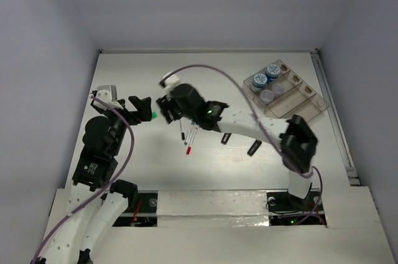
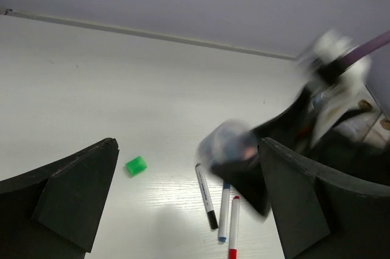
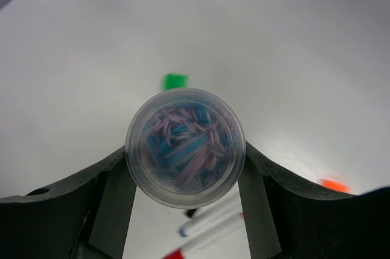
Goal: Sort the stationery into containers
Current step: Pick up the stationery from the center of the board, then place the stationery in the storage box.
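The pot in my right gripper matches the greyish pots, so my right gripper should swing to the right in the top view and lower to release it in the free space beyond them.
My right gripper (image 3: 184, 149) is shut on a small clear round pot (image 3: 184, 147) filled with blue and purple bits, held above the table. It shows blurred in the left wrist view (image 2: 228, 146). Three white pens lie side by side under it: black cap (image 2: 206, 195), blue cap (image 2: 224, 210), red cap (image 2: 233, 228); they also show from above (image 1: 188, 136). My left gripper (image 1: 142, 107) is open and empty, just left of the right gripper (image 1: 166, 110). A small green cube (image 2: 136, 166) lies on the table, well below its fingers. The clear compartment tray (image 1: 308, 99) stands at the back right, with two blue-lidded pots (image 1: 259, 79) and two greyish ones (image 1: 266, 95) inside.
Two stubby black highlighters (image 1: 225, 138) (image 1: 254, 148) lie in front of the right arm's forearm. A small orange piece (image 3: 333, 184) lies on the table at the right of the right wrist view. White walls close in the table at the back and sides.
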You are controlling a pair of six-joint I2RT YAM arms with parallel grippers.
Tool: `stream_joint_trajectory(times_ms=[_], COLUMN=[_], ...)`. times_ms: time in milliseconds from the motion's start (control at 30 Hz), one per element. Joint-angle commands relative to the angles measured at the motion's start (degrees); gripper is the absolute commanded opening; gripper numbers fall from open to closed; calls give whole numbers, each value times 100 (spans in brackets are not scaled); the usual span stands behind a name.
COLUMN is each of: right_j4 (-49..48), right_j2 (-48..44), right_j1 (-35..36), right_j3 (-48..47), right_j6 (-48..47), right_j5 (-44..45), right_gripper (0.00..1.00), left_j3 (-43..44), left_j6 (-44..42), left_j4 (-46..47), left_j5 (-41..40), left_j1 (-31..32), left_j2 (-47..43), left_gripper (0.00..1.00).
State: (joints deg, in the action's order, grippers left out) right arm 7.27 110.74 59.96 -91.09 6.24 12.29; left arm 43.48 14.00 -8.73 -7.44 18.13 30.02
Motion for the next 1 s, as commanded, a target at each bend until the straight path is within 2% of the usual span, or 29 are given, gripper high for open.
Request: stream_joint_trajectory(times_ms=[0, 167, 200, 333, 433, 600, 967], right_j4=[-446, -314, -305, -190, -129, -270, -463], right_j2=[-1035, -2325, -2477, -2829, -2655, -2145, -1072], right_j1=[-1142, -2979, -3600, -4685, -5325, -5926, -6146], right_j3=[703, 1900, 2224, 2596, 2544, 2201, 1454], right_j6=[166, 737, 799, 915, 888, 879, 747], right_j5=[853, 1056, 1021, 1011, 907, 704, 748], right_gripper=[38, 37, 37, 37, 37, 37, 39], left_j3=[-68, -59, -59, -68, -68, -86, -77], left_j6=[6, -11, -11, 6, 6, -2, -11], left_j4=[346, 372, 381, 416, 434, 434, 434], left_j5=[357, 874, 946, 1087, 1122, 1131, 1149], left_j1=[-38, -38, -38, -38, 24, 85, 85], left_j2=[135, 337, 355, 399, 461, 522, 628], left_gripper=[99, 99, 99, 99, 99, 99, 99])
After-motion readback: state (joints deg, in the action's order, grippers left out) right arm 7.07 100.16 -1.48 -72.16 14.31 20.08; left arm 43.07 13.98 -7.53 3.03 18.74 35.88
